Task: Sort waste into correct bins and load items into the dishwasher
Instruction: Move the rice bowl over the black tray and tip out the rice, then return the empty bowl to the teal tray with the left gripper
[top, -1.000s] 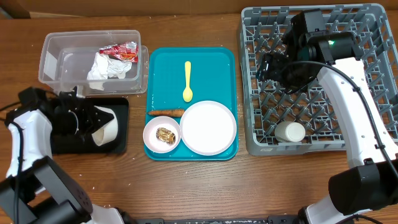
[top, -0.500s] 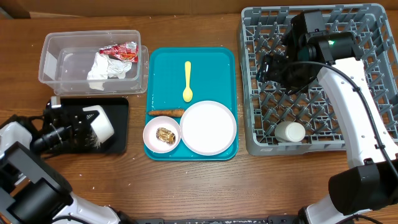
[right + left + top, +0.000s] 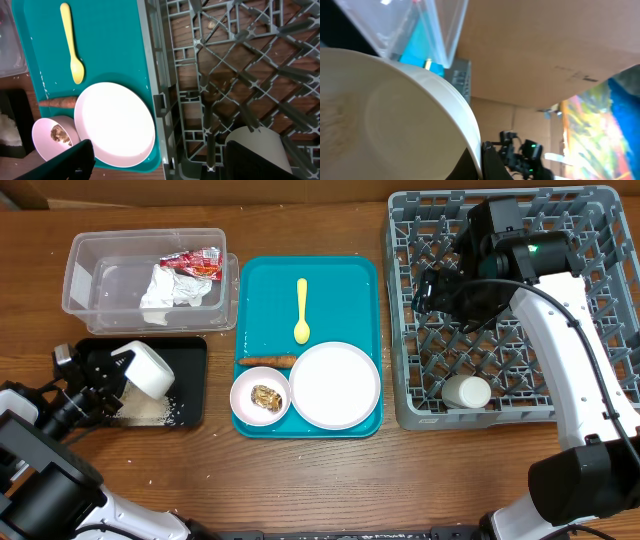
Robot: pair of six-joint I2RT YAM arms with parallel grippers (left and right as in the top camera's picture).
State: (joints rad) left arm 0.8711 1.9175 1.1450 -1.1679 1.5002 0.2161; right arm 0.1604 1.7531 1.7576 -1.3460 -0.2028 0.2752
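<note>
The tray's far corner by the rack is bare, so my left gripper will next swing over to it while turning the bowl upright, then lower the bowl and release the bowl's rim.
My left gripper (image 3: 105,377) is shut on the rim of a white bowl (image 3: 148,368) and holds it tilted over the black bin (image 3: 192,358). White grains (image 3: 150,410) lie in that bin. In the left wrist view the white bowl (image 3: 380,115) fills the left side, with a finger (image 3: 489,164) on its rim. My right gripper (image 3: 440,285) is open and empty above the grey dish rack (image 3: 600,300). The teal tray (image 3: 345,275) holds a yellow spoon (image 3: 301,310), a white plate (image 3: 335,384), a pink bowl (image 3: 261,397) with food scraps and an orange stick (image 3: 266,361).
A clear bin (image 3: 95,285) at the back left holds a red wrapper (image 3: 192,262) and crumpled tissue (image 3: 165,288). A white cup (image 3: 467,391) stands in the rack's front left; it also shows in the right wrist view (image 3: 260,150), beside the plate (image 3: 115,125).
My left arm has swung down and to the left, turning the white bowl over the black bin. White grains now lie in the bin. The right arm has not moved.
</note>
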